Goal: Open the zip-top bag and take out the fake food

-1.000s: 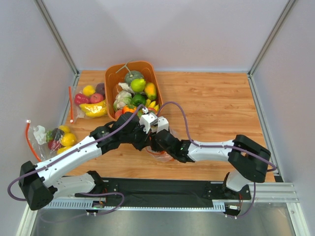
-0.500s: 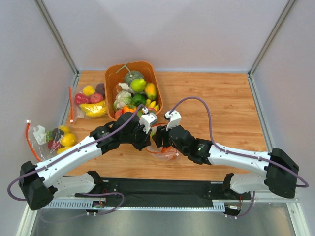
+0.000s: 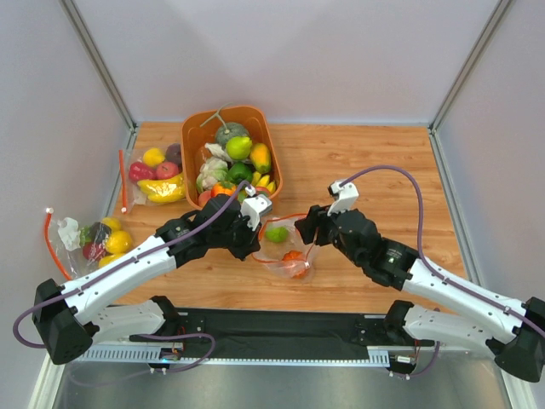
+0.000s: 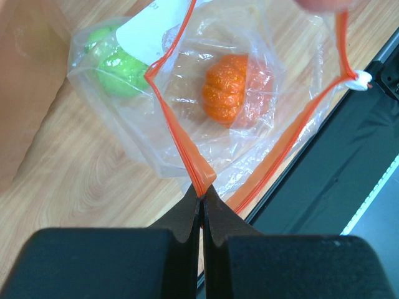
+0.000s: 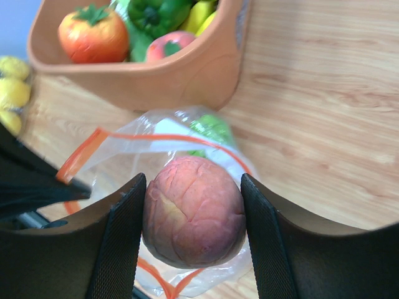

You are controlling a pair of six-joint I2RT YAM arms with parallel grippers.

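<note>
The right gripper moves the peach-red fruit (image 5: 194, 212) outward next, over the orange basket's near end by the yellow produce.
The zip-top bag (image 3: 288, 252) lies open on the table near the front edge, with its red-orange zip strip (image 4: 177, 134) spread wide. A green fruit (image 3: 276, 233) and an orange ribbed fruit (image 3: 294, 258) lie inside; both also show in the left wrist view, the green one (image 4: 118, 62) and the orange one (image 4: 230, 90). My left gripper (image 4: 201, 194) is shut on the zip strip at the bag's left edge. My right gripper (image 5: 194, 215) is shut on a peach-red fruit (image 5: 194, 212) and holds it above the bag's mouth (image 5: 156, 146), just right of the bag in the top view (image 3: 306, 232).
An orange basket (image 3: 194, 136) full of fake produce stands behind the bag, and shows close in the right wrist view (image 5: 156, 81). Two other filled bags lie at the left, one (image 3: 157, 175) by the basket and one (image 3: 94, 239) nearer. The black base rail (image 3: 281, 328) runs along the near edge.
My right gripper has drawn back to the right, out of the bag, with the peach-red fruit in it. The green and orange fruits now show. My left arm has stayed put.
</note>
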